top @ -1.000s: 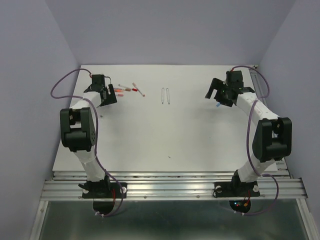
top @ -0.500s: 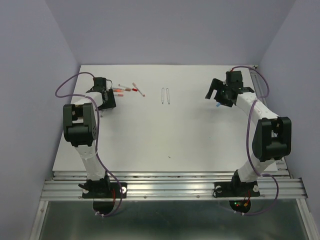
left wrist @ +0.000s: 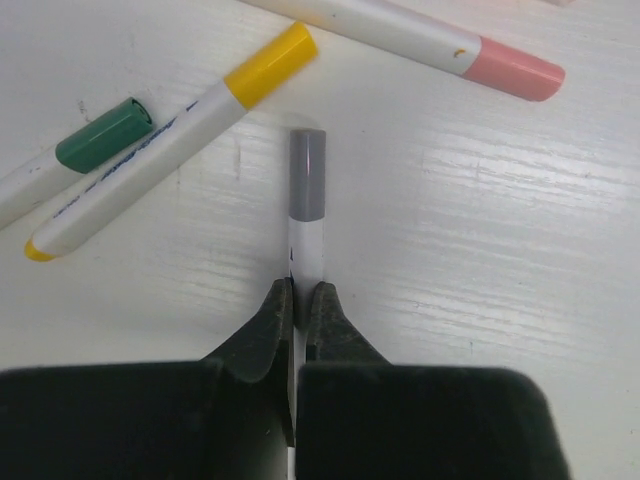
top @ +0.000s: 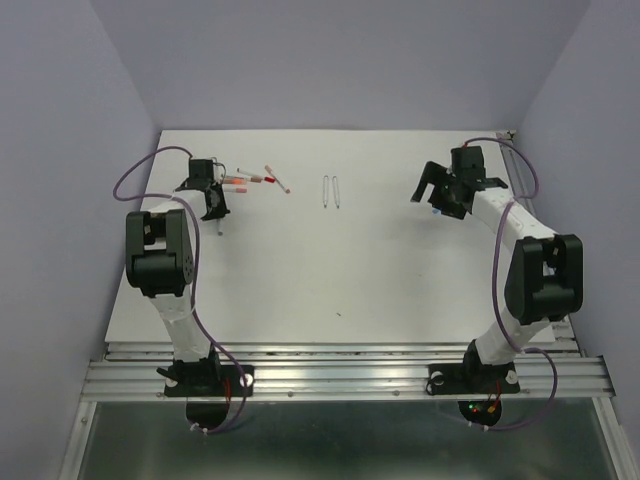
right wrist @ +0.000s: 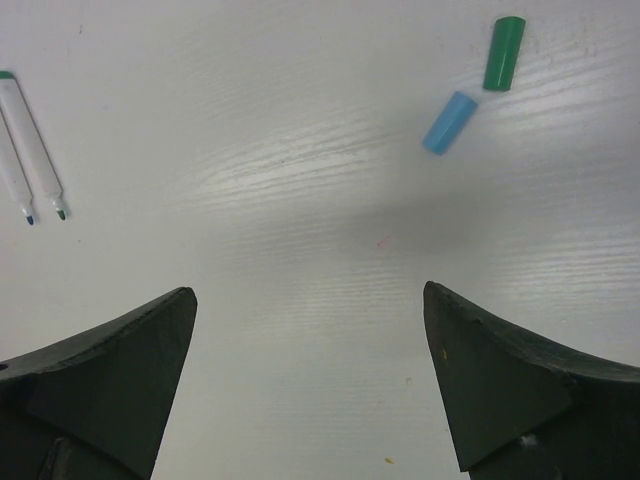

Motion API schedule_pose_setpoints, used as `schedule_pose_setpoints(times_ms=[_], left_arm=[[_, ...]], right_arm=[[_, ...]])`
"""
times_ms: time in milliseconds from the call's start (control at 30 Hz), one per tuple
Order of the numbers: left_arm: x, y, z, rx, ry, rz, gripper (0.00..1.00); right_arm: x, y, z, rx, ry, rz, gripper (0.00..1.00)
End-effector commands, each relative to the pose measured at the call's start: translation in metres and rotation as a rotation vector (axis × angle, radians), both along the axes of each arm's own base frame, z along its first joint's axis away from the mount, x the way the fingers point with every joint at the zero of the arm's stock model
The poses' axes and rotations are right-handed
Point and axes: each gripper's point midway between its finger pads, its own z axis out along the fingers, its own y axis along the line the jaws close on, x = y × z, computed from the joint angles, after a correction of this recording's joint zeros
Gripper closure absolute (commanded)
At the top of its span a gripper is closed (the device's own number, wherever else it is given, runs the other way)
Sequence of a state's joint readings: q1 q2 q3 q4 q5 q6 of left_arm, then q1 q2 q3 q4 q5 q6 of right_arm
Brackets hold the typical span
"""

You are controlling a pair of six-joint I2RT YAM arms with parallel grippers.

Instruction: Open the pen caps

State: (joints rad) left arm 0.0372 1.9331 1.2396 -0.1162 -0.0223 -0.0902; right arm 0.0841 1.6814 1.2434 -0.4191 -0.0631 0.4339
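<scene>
The left gripper will next lift the pen with the grey cap and swing it across to the right in the top view, toward the right gripper, well above the table.
My left gripper [left wrist: 300,295] is shut on the white body of a pen [left wrist: 307,250] that lies on the table, its grey cap [left wrist: 307,187] pointing away from the fingers. Beside it lie capped pens with a yellow cap [left wrist: 270,65], a green cap [left wrist: 104,135] and a pink cap [left wrist: 518,72]. From above, the left gripper [top: 212,203] sits at the far left by the pen cluster [top: 255,180]. My right gripper [right wrist: 310,300] hangs open over bare table at the far right [top: 440,195]. Two loose caps, green [right wrist: 503,53] and light blue [right wrist: 449,122], lie ahead of it.
Two uncapped white pens [top: 332,190] lie side by side in the far middle of the white table [top: 340,270], also showing at the left of the right wrist view [right wrist: 30,140]. Grey walls close in the table on three sides.
The left gripper has gone from wide open to shut on the grey-capped pen, after settling down over it. The right arm has hardly moved.
</scene>
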Motion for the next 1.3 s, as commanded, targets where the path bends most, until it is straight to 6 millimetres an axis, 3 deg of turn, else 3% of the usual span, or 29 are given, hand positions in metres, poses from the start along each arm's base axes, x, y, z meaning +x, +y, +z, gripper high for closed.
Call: schedule_pose_setpoints(times_ms=[0, 67, 100, 200, 233, 267, 300, 333, 433, 533, 567, 600, 633, 733, 800, 900, 1133, 1267], left_arm=[[-0.025, -0.027, -0.014, -0.066, 0.058, -0.050, 1.00], [-0.026, -0.030, -0.008, -0.080, 0.035, -0.048, 1.00], [-0.030, -0.049, -0.002, -0.092, 0.018, -0.082, 1.00], [-0.041, -0.065, 0.010, -0.099, -0.015, -0.096, 1.00], [-0.043, -0.076, 0.018, -0.094, -0.039, -0.111, 1.00], [-0.043, -0.084, 0.039, -0.107, -0.093, -0.105, 1.00], [-0.046, -0.101, 0.048, -0.123, -0.115, -0.145, 1.00], [-0.046, -0.102, 0.059, -0.131, -0.140, -0.140, 1.00], [-0.057, -0.158, 0.116, -0.170, -0.279, -0.261, 1.00], [-0.064, -0.194, 0.156, -0.229, -0.386, -0.340, 1.00], [-0.078, -0.219, 0.175, -0.264, -0.430, -0.409, 1.00], [-0.084, -0.231, 0.183, -0.293, -0.456, -0.442, 1.00], [-0.089, -0.244, 0.203, -0.331, -0.523, -0.473, 1.00], [-0.116, -0.290, 0.227, -0.420, -0.590, -0.577, 1.00], [-0.132, -0.316, 0.237, -0.478, -0.610, -0.633, 1.00], [-0.143, -0.338, 0.236, -0.524, -0.591, -0.657, 1.00], [-0.151, -0.369, 0.230, -0.583, -0.571, -0.675, 1.00], [-0.160, -0.381, 0.234, -0.635, -0.583, -0.708, 1.00]], right_arm=[[-0.004, -0.004, 0.016, 0.008, -0.052, -0.026, 0.00], [-0.007, -0.004, 0.023, 0.011, -0.067, -0.028, 0.00], [-0.009, -0.004, 0.023, 0.012, -0.067, -0.029, 0.00], [-0.014, 0.000, 0.037, 0.033, -0.103, -0.008, 0.00], [-0.017, 0.003, 0.037, 0.044, -0.104, 0.002, 0.00], [-0.018, 0.005, 0.048, 0.058, -0.142, 0.017, 0.00], [-0.025, 0.017, 0.046, 0.102, -0.141, 0.076, 0.00], [-0.028, 0.024, 0.051, 0.136, -0.159, 0.107, 0.00], [-0.037, 0.056, 0.078, 0.287, -0.270, 0.231, 0.00], [-0.057, 0.078, 0.113, 0.390, -0.373, 0.347, 0.00], [-0.061, 0.085, 0.120, 0.401, -0.410, 0.383, 0.00], [-0.067, 0.091, 0.127, 0.411, -0.432, 0.411, 0.00], [-0.075, 0.096, 0.136, 0.426, -0.457, 0.445, 0.00], [-0.091, 0.120, 0.152, 0.440, -0.511, 0.530, 0.00], [-0.099, 0.137, 0.163, 0.441, -0.558, 0.547, 0.00], [-0.107, 0.156, 0.171, 0.437, -0.587, 0.576, 0.00], [-0.089, 0.151, 0.184, 0.442, -0.659, 0.419, 0.00], [-0.083, 0.153, 0.181, 0.442, -0.639, 0.398, 0.00]])
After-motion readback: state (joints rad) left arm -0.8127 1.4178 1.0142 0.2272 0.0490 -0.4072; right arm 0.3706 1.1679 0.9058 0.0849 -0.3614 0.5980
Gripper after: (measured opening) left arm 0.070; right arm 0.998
